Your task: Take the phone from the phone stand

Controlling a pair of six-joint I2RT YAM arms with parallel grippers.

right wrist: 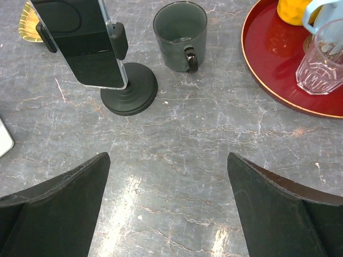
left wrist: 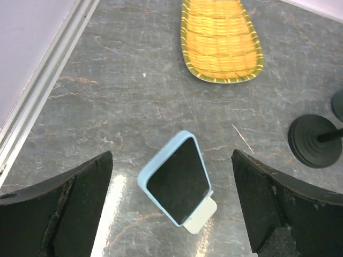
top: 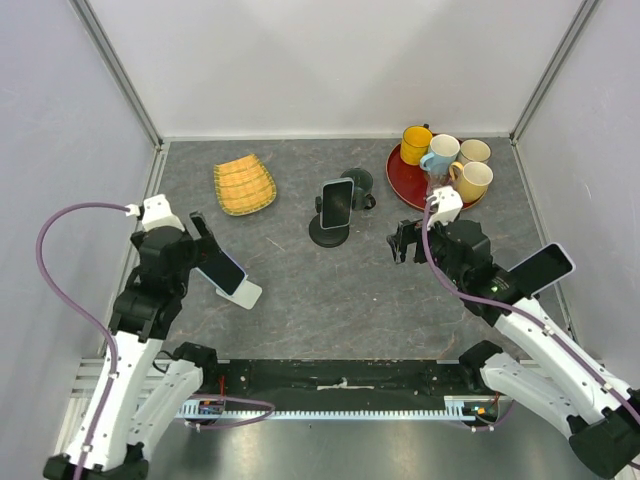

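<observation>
The phone's light blue upper edge [left wrist: 166, 152] is clear of the stand, so my left gripper will move down to it and close.
A phone with a light blue case [left wrist: 177, 184] leans on a small white stand [left wrist: 202, 218] on the grey table; it also shows in the top view [top: 220, 268]. My left gripper [left wrist: 171, 206] is open and empty, hovering above this phone with a finger on each side, not touching; it sits at the left of the top view [top: 205, 238]. A second phone [top: 338, 202] is clamped upright in a black round-based stand [right wrist: 129, 88]. My right gripper [right wrist: 169, 209] is open and empty over bare table, right of that stand in the top view [top: 402, 240].
A yellow woven basket [top: 244, 184] lies at the back left. A grey mug [right wrist: 180, 35] stands behind the black stand. A red tray [top: 403, 180] holds several mugs and a glass [right wrist: 324, 56]. A third phone [top: 540, 268] stands by my right arm.
</observation>
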